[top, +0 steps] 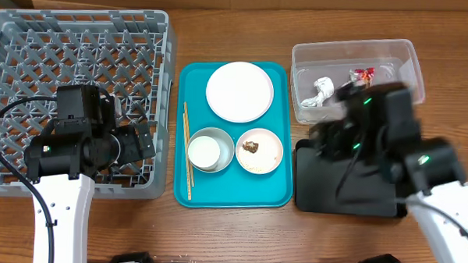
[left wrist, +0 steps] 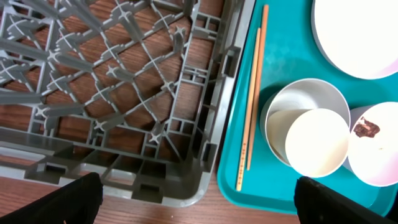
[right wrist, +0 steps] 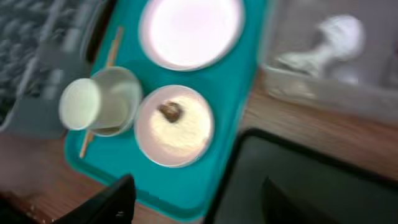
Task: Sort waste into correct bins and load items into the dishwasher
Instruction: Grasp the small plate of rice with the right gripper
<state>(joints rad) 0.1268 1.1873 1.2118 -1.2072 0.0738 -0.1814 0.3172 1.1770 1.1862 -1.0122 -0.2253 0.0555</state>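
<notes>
My right gripper should next descend across the teal tray (top: 232,190) onto the pink bowl's rim by the grey bowl, since the pink bowl still contains the brown lump.
On the teal tray (top: 232,190) lie a white plate (top: 239,91), a grey bowl (top: 218,139) with a white cup (top: 204,151) in it, a pink bowl (top: 264,156) holding a brown lump (top: 251,146), and chopsticks (top: 186,149). The clear tub (top: 393,55) holds a white tissue (top: 323,89) and a red wrapper (top: 364,73). My left gripper (left wrist: 199,199) is open and empty over the grey rack's (top: 80,64) front right corner. My right gripper (right wrist: 199,199) is open and empty, over the edge between the teal tray and the black tray (top: 325,193). A few pale rice grains lie in the pink bowl around the brown lump.
The rack (left wrist: 124,74) stands close against the teal tray's left side. The black tray (right wrist: 311,180) sits in front of the clear tub (right wrist: 323,93). Bare wooden table runs along the front edge.
</notes>
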